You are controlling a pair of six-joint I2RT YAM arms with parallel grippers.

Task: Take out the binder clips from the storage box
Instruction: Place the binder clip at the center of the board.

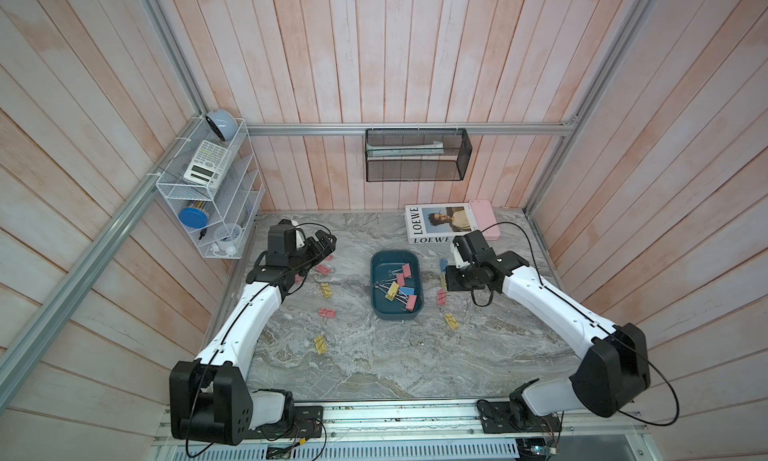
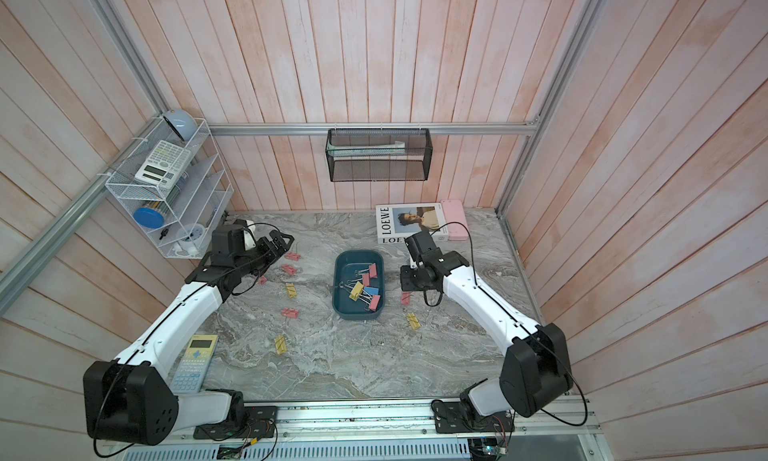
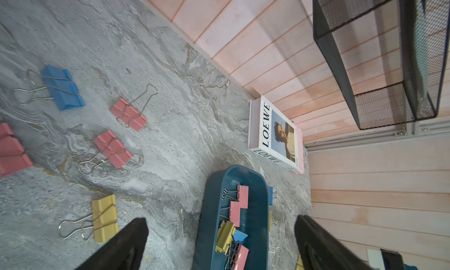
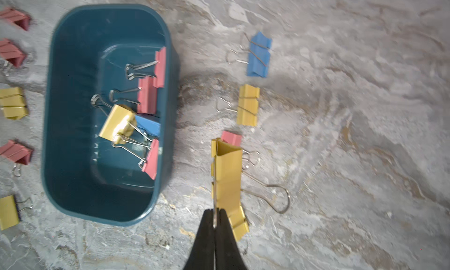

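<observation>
Bare marble lies below and back from my right gripper. It will next draw back and lower past the lying yellow clip to release the handle.
The teal storage box [image 1: 380, 272] [image 4: 73, 86] sits mid-table and holds several binder clips [image 1: 398, 288], pink, yellow and blue, tangled by their wire handles. More clips lie on the marble to its left [image 1: 326, 312] and right [image 1: 450, 321]. My right gripper [image 4: 215, 211] is just right of the box, shut on the wire handle of a yellow clip [image 4: 229, 173] that hangs from it above the table. My left gripper [image 1: 328, 240] [image 3: 220, 222] stands open and empty at the back left, over pink clips [image 3: 113, 149] and apart from the box.
A LOEWE book [image 1: 436, 224] and a pink case [image 1: 484, 217] lie at the back right. On the back wall hangs a black mesh basket [image 1: 415, 155], and a white wire rack [image 1: 212, 193] on the left wall. A calculator [image 2: 195, 363] lies front left.
</observation>
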